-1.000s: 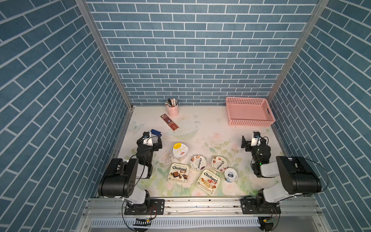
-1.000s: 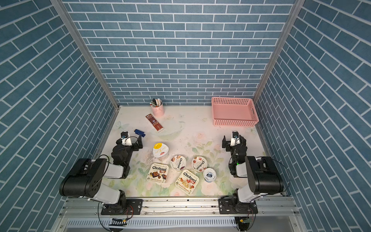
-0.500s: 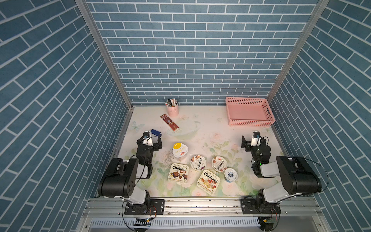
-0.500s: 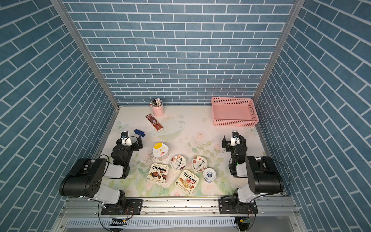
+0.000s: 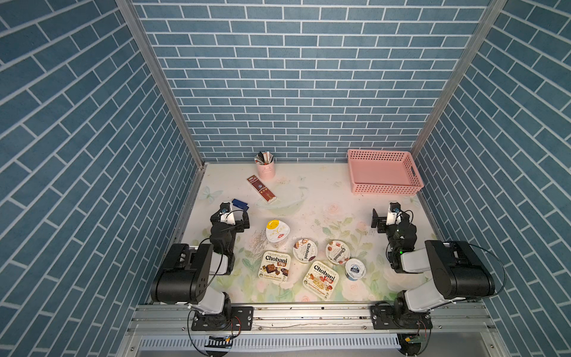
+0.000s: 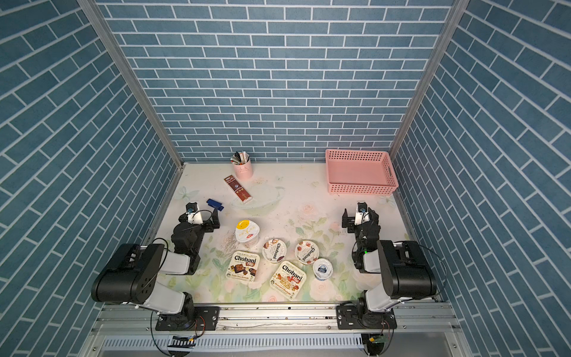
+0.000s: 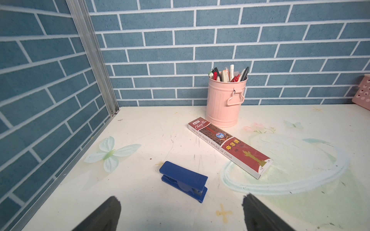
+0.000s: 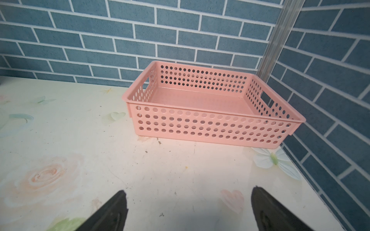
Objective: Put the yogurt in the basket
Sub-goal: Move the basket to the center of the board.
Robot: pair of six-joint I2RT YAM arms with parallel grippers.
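Next, my right gripper reaches outward and brings its open fingers astride the basket's side facing the pen holder (image 8: 140,80), because the basket stands far from the cups.
Several yogurt cups stand near the table's front: a yellow-topped one (image 5: 277,230), two round Chobani (image 5: 305,249) (image 5: 337,252), a small blue-white one (image 5: 355,268) and two squarish Chobani Flip (image 5: 275,267) (image 5: 321,279). The pink basket (image 5: 383,188) (image 8: 210,128) sits empty at the back right corner. My left gripper (image 5: 230,214) (image 7: 180,204) is open, left of the cups and low over the table. My right gripper (image 5: 388,220) (image 8: 189,192) is open too, right of the cups and facing the basket. Neither holds anything.
A pink pen holder (image 5: 265,168) (image 7: 224,102) stands at the back wall. A brown flat box (image 5: 261,189) (image 7: 230,147) lies in front of it. A blue clip (image 5: 239,203) (image 7: 184,180) lies just ahead of my left gripper. Brick walls close in three sides.
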